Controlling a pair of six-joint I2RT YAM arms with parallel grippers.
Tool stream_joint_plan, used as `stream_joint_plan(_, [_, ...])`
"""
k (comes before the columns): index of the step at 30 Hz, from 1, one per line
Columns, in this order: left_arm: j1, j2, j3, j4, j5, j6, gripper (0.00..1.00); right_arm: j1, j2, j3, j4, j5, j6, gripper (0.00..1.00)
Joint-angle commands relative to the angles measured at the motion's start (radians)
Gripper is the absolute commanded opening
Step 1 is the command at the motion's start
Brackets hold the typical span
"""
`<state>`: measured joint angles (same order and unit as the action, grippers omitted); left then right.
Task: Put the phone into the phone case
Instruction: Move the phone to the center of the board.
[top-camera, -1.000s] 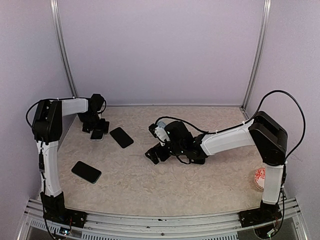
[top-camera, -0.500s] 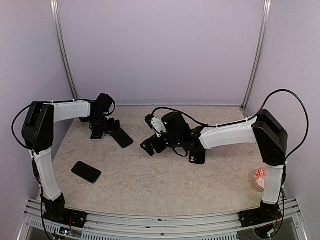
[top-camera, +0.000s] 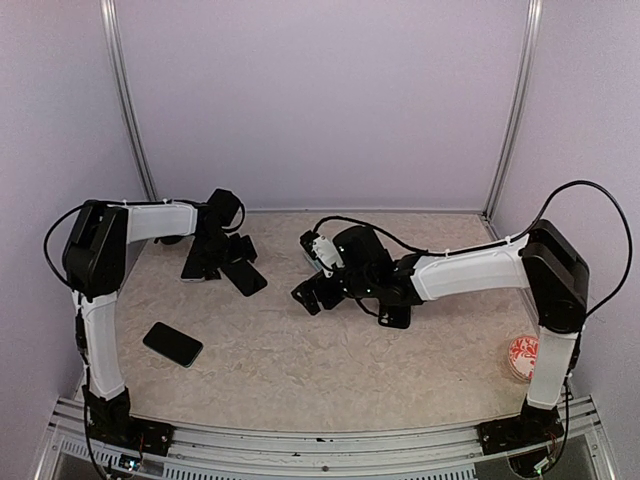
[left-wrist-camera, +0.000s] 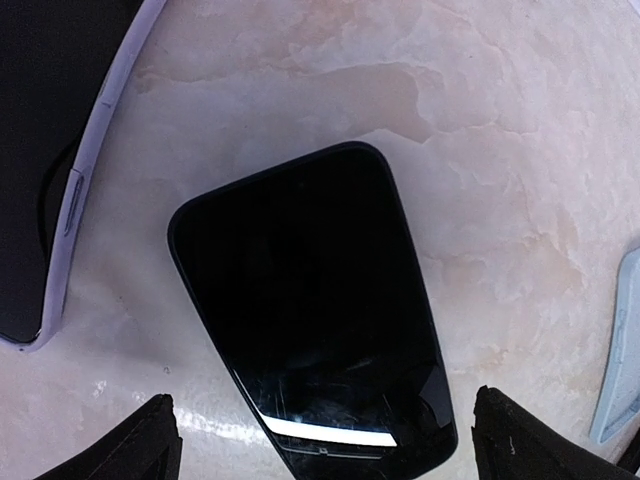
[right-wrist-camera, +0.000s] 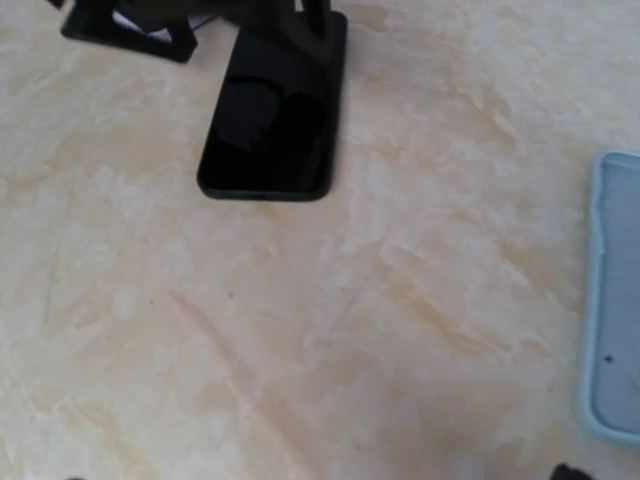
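Observation:
The black phone sits off-center between the left gripper's open fingers, so the robot will next lower and shift that gripper toward the light blue case (right-wrist-camera: 612, 300) and close it across the phone's long edges.
A bare black phone (left-wrist-camera: 310, 310) lies screen up on the marbled table, also seen in the overhead view (top-camera: 246, 279) and the right wrist view (right-wrist-camera: 270, 115). My left gripper (left-wrist-camera: 335, 455) hovers open over the phone's near end, one fingertip (left-wrist-camera: 150, 440) on each side and neither touching it. An empty light blue phone case (right-wrist-camera: 612, 300) lies to the right of the phone, with its edge in the left wrist view (left-wrist-camera: 622, 350). My right gripper (top-camera: 318, 292) stands open above bare table between phone and case, holding nothing.
A second phone in a lavender case (left-wrist-camera: 50, 150) lies just left of the black one. A third dark phone (top-camera: 172, 343) lies near the front left. A black flat object (top-camera: 395, 318) sits under my right arm, and a red-patterned dish (top-camera: 520, 357) stands at the front right.
My left gripper has swung right, from over the lavender-cased phone to over the bare black phone. My right gripper rose a little.

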<state>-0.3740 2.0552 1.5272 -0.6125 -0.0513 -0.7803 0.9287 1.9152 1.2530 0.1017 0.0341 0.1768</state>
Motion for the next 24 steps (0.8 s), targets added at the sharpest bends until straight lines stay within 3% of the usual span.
stream_joint_plan(1, [-0.004,0.059,0.041,-0.002,-0.038,-0.044,0.99,-0.011,-0.077,-0.044,0.002,0.042,-0.010,0.99])
stream_joint_plan(16, [-0.015,0.205,0.224,-0.051,-0.102,-0.009,0.99,-0.018,-0.157,-0.118,0.020,0.060,-0.010,0.99])
stream_joint_plan(24, [-0.058,0.293,0.315,-0.077,-0.074,0.083,0.99,-0.019,-0.153,-0.113,0.020,0.057,-0.010,0.99])
